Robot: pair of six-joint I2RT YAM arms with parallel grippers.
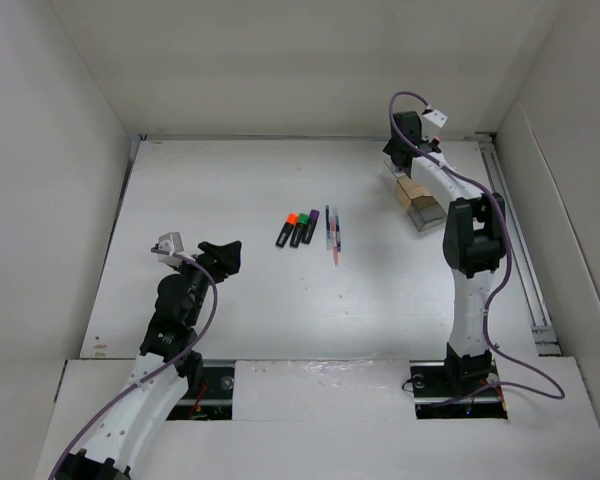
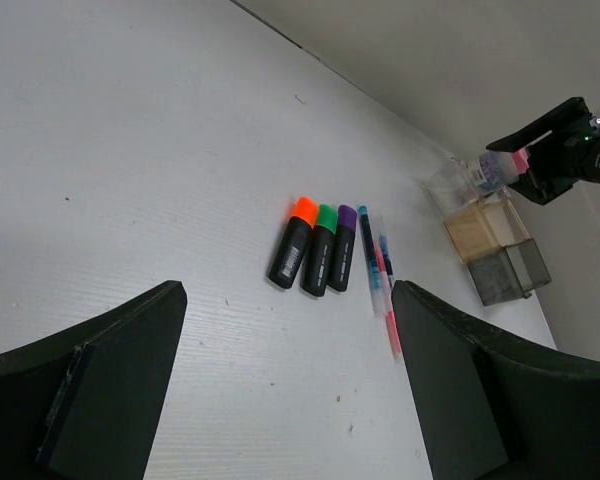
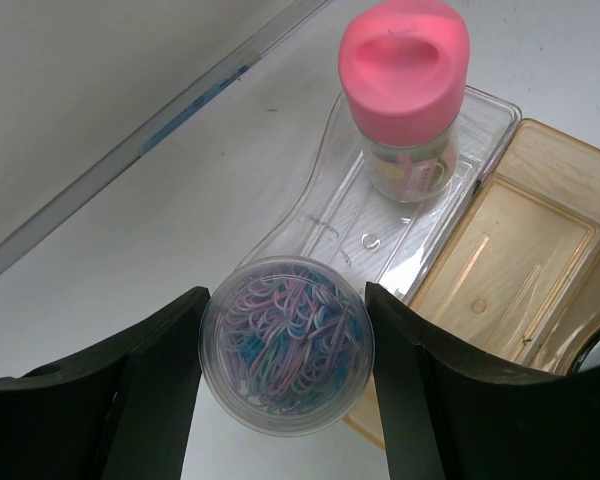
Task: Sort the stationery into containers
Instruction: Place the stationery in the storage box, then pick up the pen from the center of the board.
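The pink-capped jar takes the other end of the clear section, so next my right gripper will lower and release the round jar in the clear section's empty end [image 1: 391,170] [image 3: 328,246] below it.
Three black highlighters with orange [image 2: 292,240], green [image 2: 320,250] and purple [image 2: 342,248] caps lie side by side mid-table. Three thin pens [image 2: 378,272] lie just right of them; the group also shows in the top view [image 1: 298,229]. My left gripper [image 2: 288,296] is open and empty, just short of the highlighters. The divided box [image 1: 421,207], clear and brownish, sits at the far right. My right gripper [image 3: 285,305] is shut on a clear round jar of coloured paper clips [image 3: 287,350], held over the box's clear end [image 3: 320,215].
A small jar with a pink cap [image 3: 405,95] stands in the box's clear compartment. The tan compartments [image 3: 515,265] beside it hold nothing I can see. White walls enclose the table on three sides, and a rail [image 1: 515,230] runs along the right edge.
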